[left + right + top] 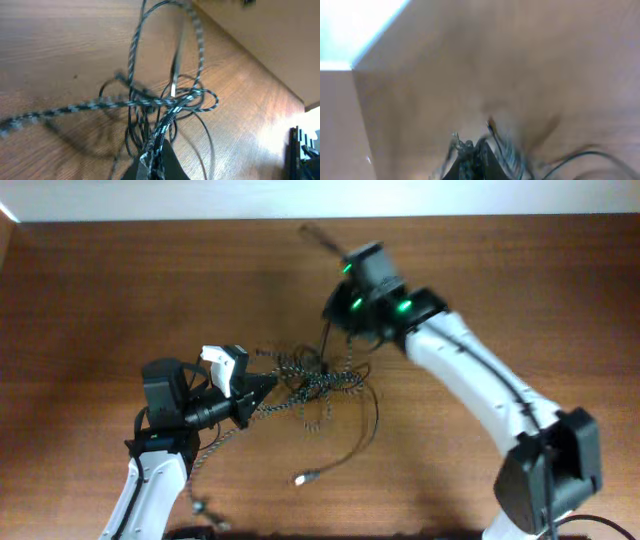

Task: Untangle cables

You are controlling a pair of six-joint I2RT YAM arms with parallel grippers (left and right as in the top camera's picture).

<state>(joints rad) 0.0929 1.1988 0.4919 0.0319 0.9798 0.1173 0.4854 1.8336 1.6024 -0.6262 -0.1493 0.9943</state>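
The left gripper lowers slightly beside the bunched knot [318, 380] next and releases the piece of braided cable that runs into loops crossed by the black cable.
The braided black-and-white cable [322, 383] and the thin black cable [372, 423] lie knotted together mid-table. My left gripper [268, 387] is shut on a braided strand at the knot's left side. In the left wrist view the braided cable [100, 104] runs out of the gripper [155, 161] into loops crossed by the black cable [207, 135]. My right gripper [322, 240] is near the table's far edge, blurred. Its wrist view shows the gripper [472, 156] shut with a speckled braided strand [507, 150] at its tips. The black cable's plug [303, 477] lies loose toward the front.
The wooden table's far edge [200, 220] runs just behind my right gripper. A braided tail [200, 502] trails beside my left arm near the front edge. My right arm [480, 385] stretches diagonally from the lower right.
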